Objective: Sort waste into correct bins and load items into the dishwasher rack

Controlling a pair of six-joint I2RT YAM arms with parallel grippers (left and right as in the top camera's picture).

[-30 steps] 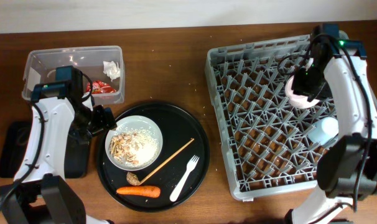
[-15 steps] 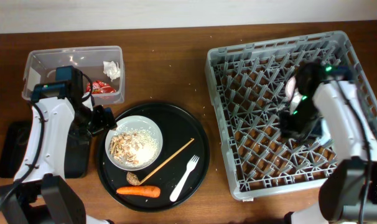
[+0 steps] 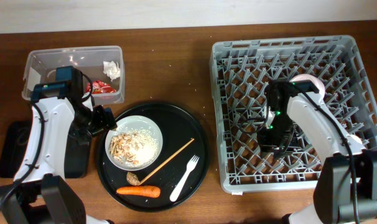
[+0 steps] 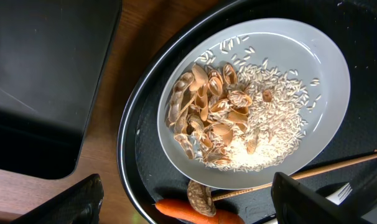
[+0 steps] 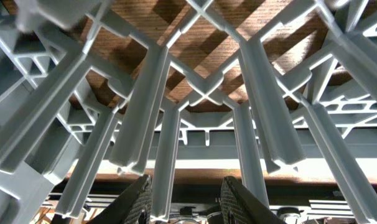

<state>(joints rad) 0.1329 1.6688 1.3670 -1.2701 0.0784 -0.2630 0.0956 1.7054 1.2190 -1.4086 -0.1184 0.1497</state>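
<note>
I need to move my left gripper over the white plate toward the grey rack next, then down onto the plate's rim on that side (image 3: 161, 142) (image 4: 344, 104). The bare tray there leaves room for my fingers.
The white plate (image 3: 152, 134) holds beige nut shells (image 3: 123, 148) and rice-like crumbs on the round black tray (image 3: 198, 134). My left gripper (image 3: 101, 120) is open just left of the plate. In the left wrist view the plate (image 4: 300, 68), the shells (image 4: 204, 118) and the carrot (image 4: 188, 213) lie between the wide-open fingers (image 4: 188, 194). The carrot (image 3: 139, 191), wooden stick (image 3: 173, 158) and white fork (image 3: 185, 177) lie on the round tray. My right gripper (image 3: 272, 140) is low inside the grey rack (image 3: 288, 56), open among its pegs (image 5: 188, 199). The cream-pink bowl (image 3: 313, 84) stands in the rack.
The clear tub (image 3: 73, 56) at the back left holds the red wrapper (image 3: 104, 89) and white tissue (image 3: 112, 68). The shallow black tray (image 3: 11, 149) lies at the far left under my left arm. A brown shell (image 3: 133, 178) lies by the carrot.
My right arm has moved from the rack's back right corner to its middle, leaving the bowl behind. The rack has turned and shifted slightly. The left arm has not moved.
</note>
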